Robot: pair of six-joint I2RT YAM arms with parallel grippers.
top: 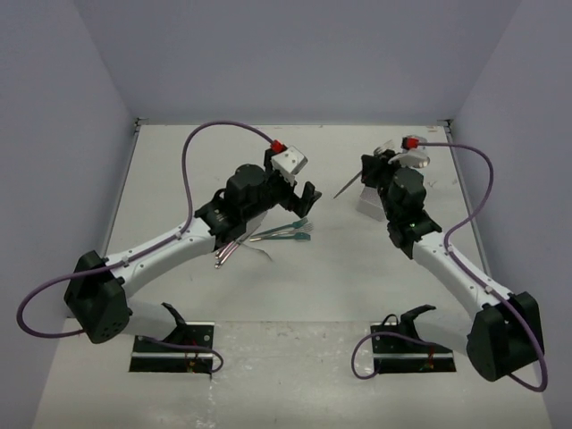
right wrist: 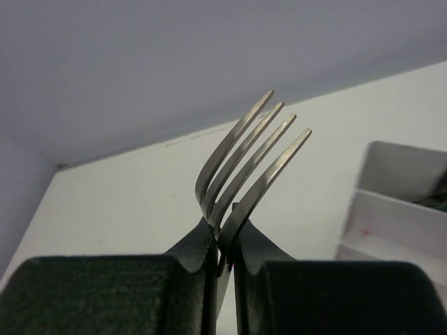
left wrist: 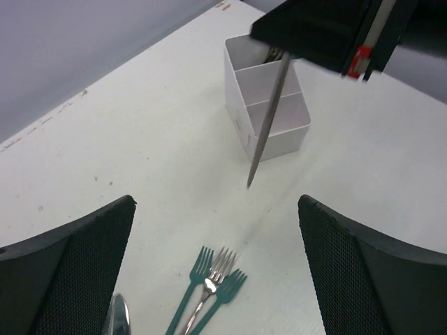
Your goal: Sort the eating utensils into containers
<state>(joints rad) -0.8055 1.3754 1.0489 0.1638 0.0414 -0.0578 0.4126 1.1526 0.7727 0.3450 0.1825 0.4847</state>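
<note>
Next, my right gripper turns, carries the fork over the container's empty sections and lowers it there, since the fork's handle (top: 345,189) slants out clear of the container.
My right gripper (right wrist: 225,234) is shut on a silver fork (right wrist: 251,160), tines pointing up past the fingers. In the top view this gripper (top: 365,170) hangs beside the white container (top: 367,204), and the fork's handle (top: 345,189) sticks out to the left. The left wrist view shows that handle (left wrist: 269,118) slanting down in front of the three-compartment container (left wrist: 269,112). My left gripper (left wrist: 215,202) is open and holds nothing, above two teal forks and a silver fork (left wrist: 213,283) lying together on the table. These forks (top: 290,231) lie just below the left gripper (top: 308,195).
More silver utensils (top: 228,252) lie partly under the left arm, and a spoon tip (left wrist: 117,317) shows by the left finger. Some utensils stand in the container's far compartment (left wrist: 269,54). Lilac walls close the table in at the back and both sides.
</note>
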